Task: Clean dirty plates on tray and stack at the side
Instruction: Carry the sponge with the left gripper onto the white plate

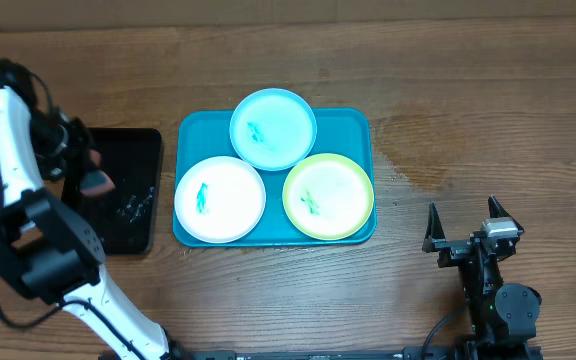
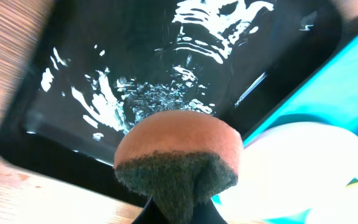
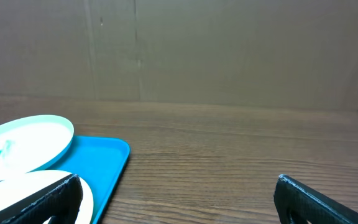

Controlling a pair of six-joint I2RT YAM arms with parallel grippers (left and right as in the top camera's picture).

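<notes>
My left gripper will take the pink sponge off the black tray and down onto the white plate (image 1: 218,199) (image 2: 294,167) beside it, because that plate has a teal smear on it.
The turquoise tray (image 1: 348,125) holds three plates with teal smears: a pale blue plate (image 1: 273,128) at the back, a white plate (image 1: 220,198) front left, a yellow-green plate (image 1: 328,196) front right. My left gripper (image 1: 90,172) is over the black tray (image 1: 133,190), shut on a pink sponge with a dark scrub side (image 2: 178,163). My right gripper (image 1: 463,222) is open and empty above the table, right of the turquoise tray. In the right wrist view the tray (image 3: 107,158) and pale blue plate (image 3: 23,142) lie at the left.
The narrow black tray (image 2: 135,68) has wet streaks and droplets on its floor. The white plate (image 2: 303,162) shows bright at the right of the left wrist view. A damp patch marks the wood (image 1: 413,150) right of the turquoise tray.
</notes>
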